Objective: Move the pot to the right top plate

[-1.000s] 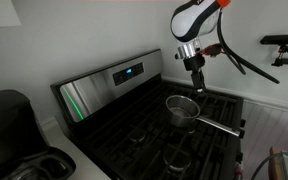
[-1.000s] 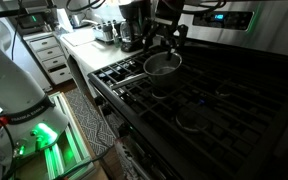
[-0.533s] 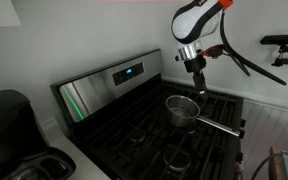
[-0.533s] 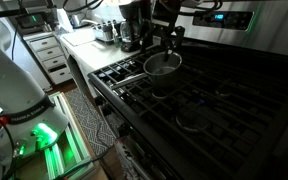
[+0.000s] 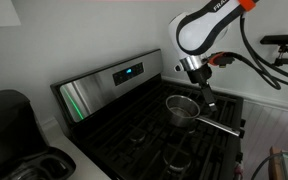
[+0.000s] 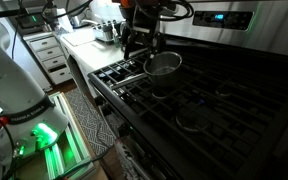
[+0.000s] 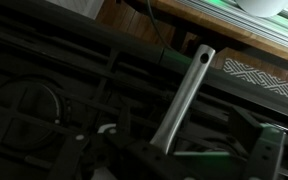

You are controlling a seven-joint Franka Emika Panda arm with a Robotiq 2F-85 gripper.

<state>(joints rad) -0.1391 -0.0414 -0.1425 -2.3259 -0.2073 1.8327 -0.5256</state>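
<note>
Next, my gripper lowers and turns until its open fingers straddle the pot's handle near the pot. The handle lies below and runs slantwise in the wrist view.
The pot (image 5: 182, 108), a small shiny steel saucepan, stands on black grate bars in the burner row next to the control panel; it also shows in the other exterior view (image 6: 163, 64). Its long thin handle (image 5: 220, 126) sticks out over the stove. My gripper (image 5: 206, 100) hangs just above the start of the handle, beside the pot's rim, and shows from the other side too (image 6: 139, 45). In the wrist view the handle (image 7: 187, 90) runs between my open, empty jaws (image 7: 174, 155). Which burner is the right top plate I cannot tell.
The silver control panel with blue display (image 5: 124, 72) rises behind the burners. Other grated burners (image 5: 174, 160) (image 6: 189, 120) lie nearby. A black appliance (image 5: 9, 125) sits on the counter beside the stove. White drawers (image 6: 49, 55) and the robot base (image 6: 19, 100) stand near the stove.
My gripper has come down and shifted from behind the pot to over its handle. The pot has not moved.
</note>
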